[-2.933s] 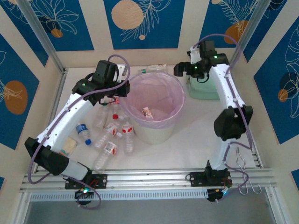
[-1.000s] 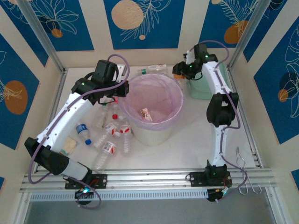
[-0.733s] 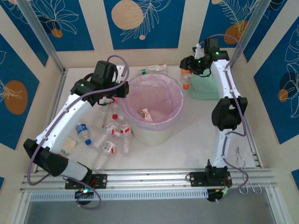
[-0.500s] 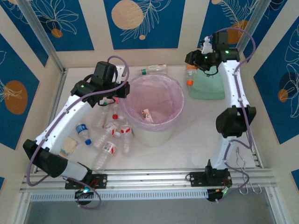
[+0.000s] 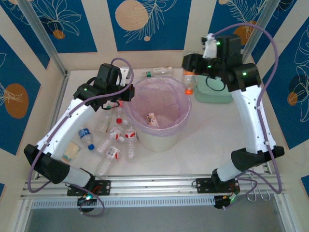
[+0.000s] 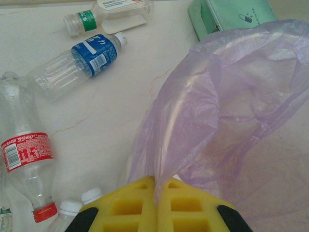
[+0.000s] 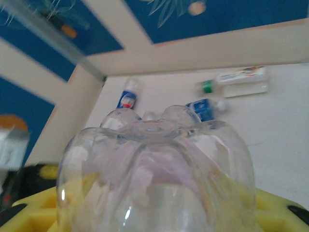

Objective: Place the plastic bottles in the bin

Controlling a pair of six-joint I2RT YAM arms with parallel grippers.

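Note:
The bin's open middle is below and back, so my right gripper will move the clear bottle (image 5: 189,83) back off the bin's rim, lower it inside and let go next.
The bin (image 5: 159,139) is a white bucket lined with a pink-lilac bag (image 6: 231,111). A red-white labelled bottle (image 5: 152,116) lies inside it. My left gripper (image 5: 124,94) (image 6: 155,181) is shut on the bag's rim at the bin's left edge. My right gripper (image 5: 190,73) (image 7: 154,203) is shut on a clear bottle (image 5: 189,83) (image 7: 154,164), which hangs orange cap down above the bin's far right rim. Several bottles (image 5: 116,140) lie on the table left of the bin. A green-labelled bottle (image 5: 157,72) (image 6: 104,12) and a blue-labelled one (image 6: 79,60) lie behind it.
A mint green zip case (image 5: 212,94) (image 6: 234,14) lies right of the bin, below my right arm. A pale flat packet (image 5: 71,151) lies near the left arm's base. Metal hooks (image 5: 251,169) hang at the right front rail.
My right arm has lifted the orange-capped bottle from beside the mint case and swung it toward the bin's rim. The left gripper stays on the bag.

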